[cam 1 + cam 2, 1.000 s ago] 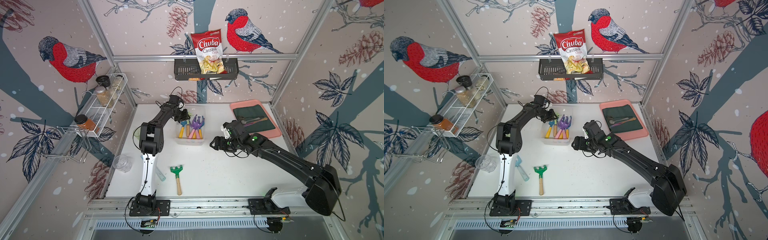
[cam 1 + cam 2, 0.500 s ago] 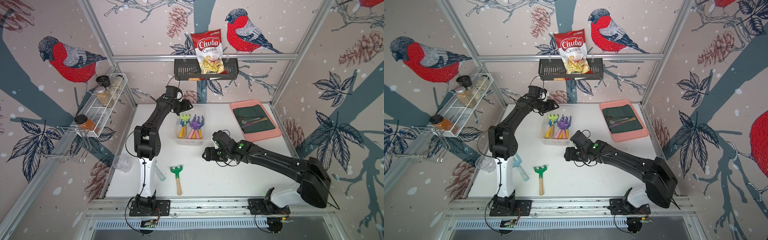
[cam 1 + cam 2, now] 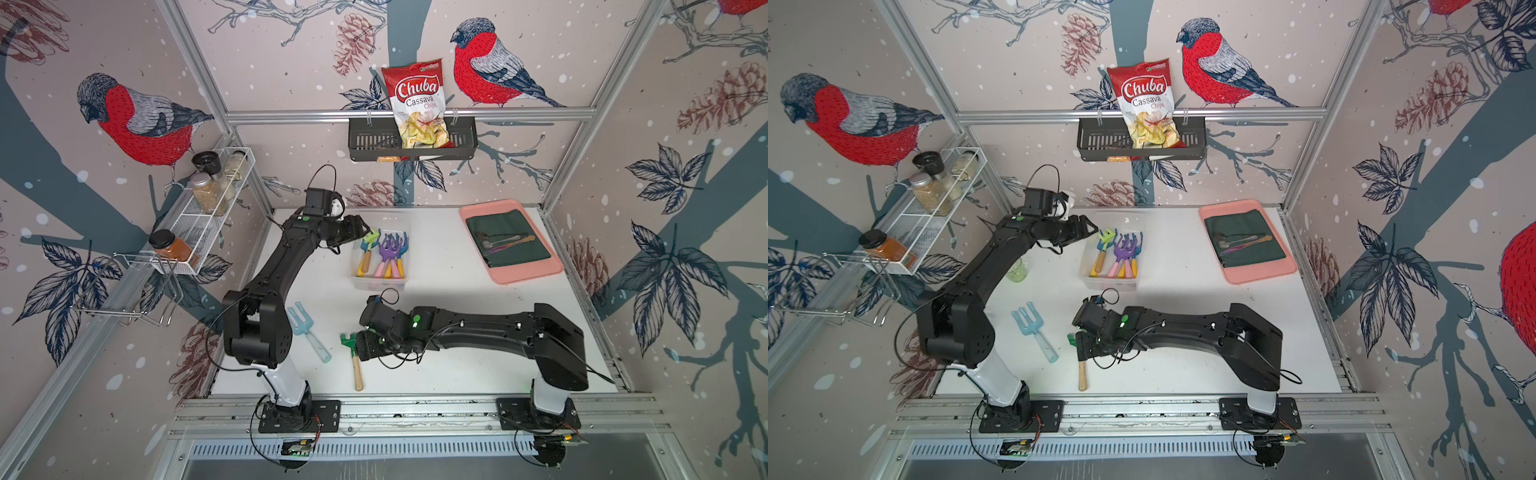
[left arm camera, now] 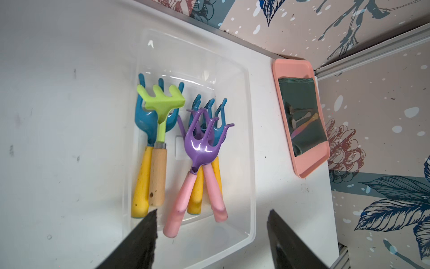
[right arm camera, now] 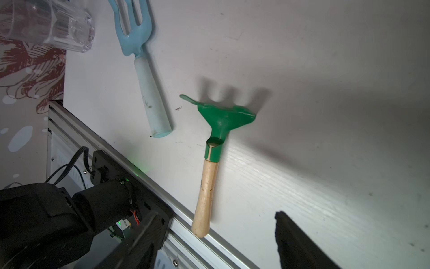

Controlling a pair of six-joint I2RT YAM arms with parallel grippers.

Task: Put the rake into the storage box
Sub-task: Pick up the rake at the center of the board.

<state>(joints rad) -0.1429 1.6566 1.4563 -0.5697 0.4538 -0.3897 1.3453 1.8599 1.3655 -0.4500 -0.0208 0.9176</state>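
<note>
The wooden handle of the dark green rake lies below and back toward the front bar, so the robot will next lower its right gripper back onto the handle's slim middle, between its open fingers.
A dark green rake with a wooden handle lies flat on the white table near the front rail. My right gripper hovers open just above its handle, holding nothing. The storage box is a clear tub at the back of the table. It holds a lime-green rake with a wooden handle, beside several blue and purple hand forks. My left gripper hangs open and empty over the box's far left end.
A light blue fork lies left of the dark green rake, with a clear glass beyond it. A pink tray with cloth and spoons sits at the back right. A black basket and a wire rack hang on the walls.
My left gripper opened and drew back up from the box, leaving the lime-green rake inside. My right arm swung forward and left until it stood over the dark green rake.
</note>
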